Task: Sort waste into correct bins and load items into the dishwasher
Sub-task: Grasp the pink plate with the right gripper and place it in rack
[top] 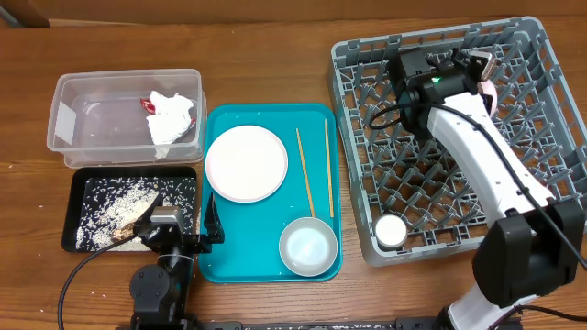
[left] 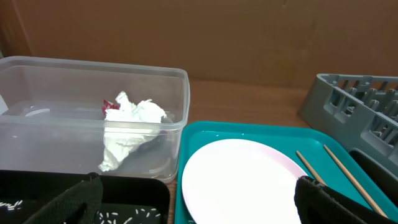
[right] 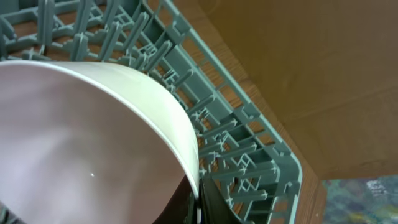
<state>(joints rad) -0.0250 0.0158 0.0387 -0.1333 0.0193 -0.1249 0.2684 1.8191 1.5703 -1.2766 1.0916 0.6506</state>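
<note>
I should lower the pale-pink plate with my right gripper next and move it toward the side of the rack by the teal tray.
My right gripper point(top: 484, 75) is shut on the rim of a pale-pink plate point(right: 87, 143), held on edge over the far side of the grey dish rack point(top: 541, 174); its jaws show in the right wrist view point(right: 199, 208). A small white cup point(top: 392, 230) stands in the rack's near left corner. My left gripper point(top: 183, 222) is open and empty, low between the black tray point(top: 78, 183) and the teal tray point(top: 266, 252). A white plate point(top: 246, 163), two chopsticks point(top: 305, 174) and a white bowl point(top: 307, 246) lie on the teal tray.
The clear tub point(top: 73, 101) at the back left holds a crumpled white napkin point(top: 172, 119) and a red wrapper point(top: 149, 105). Rice grains point(top: 119, 206) and brown scraps lie in the black tray. The right arm stretches across the rack.
</note>
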